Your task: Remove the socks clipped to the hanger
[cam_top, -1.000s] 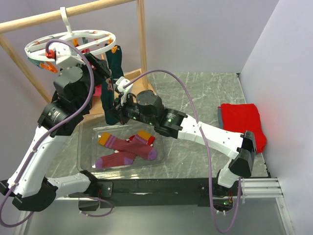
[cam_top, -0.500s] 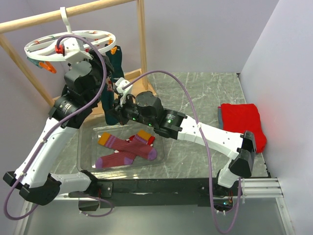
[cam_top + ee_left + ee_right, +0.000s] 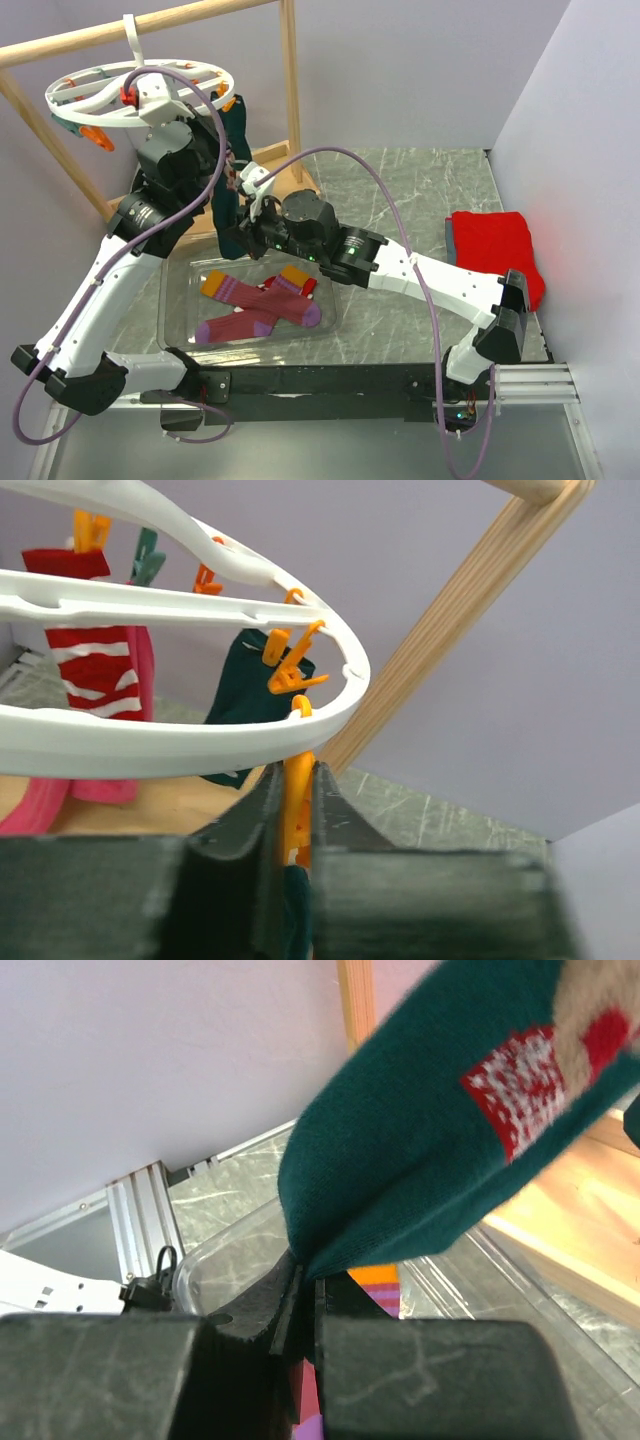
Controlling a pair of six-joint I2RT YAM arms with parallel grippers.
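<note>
My right gripper should next pull away from the orange clip and lower the teal sock into the bin over the purple-maroon socks [image 3: 260, 304] [image 3: 376, 1298], because those socks are already lying there.
The white round hanger [image 3: 100, 95] hangs by its hook from the wooden rail. My left gripper [image 3: 297, 772] sits just under the hanger's ring [image 3: 150, 745], shut on an orange clip [image 3: 295, 810] that holds a dark teal sock [image 3: 237, 125]. My right gripper [image 3: 310, 1280] is shut on that teal sock's lower end [image 3: 430, 1160], above the bin. A red-and-white striped sock [image 3: 95, 665], a pink sock [image 3: 140, 720] and another teal sock [image 3: 245, 695] hang clipped to the ring. Two purple-maroon socks with orange cuffs [image 3: 255, 305] lie in the bin.
A clear plastic bin [image 3: 175, 290] stands on the marble table below the hanger. The wooden rail frame [image 3: 290, 80] rises behind it. A folded red cloth [image 3: 495, 250] lies at the right, near the wall.
My left arm has moved sideways at the hanger's ring and its jaws have shut on the orange clip. The right gripper has kept its hold on the teal sock, barely moving.
</note>
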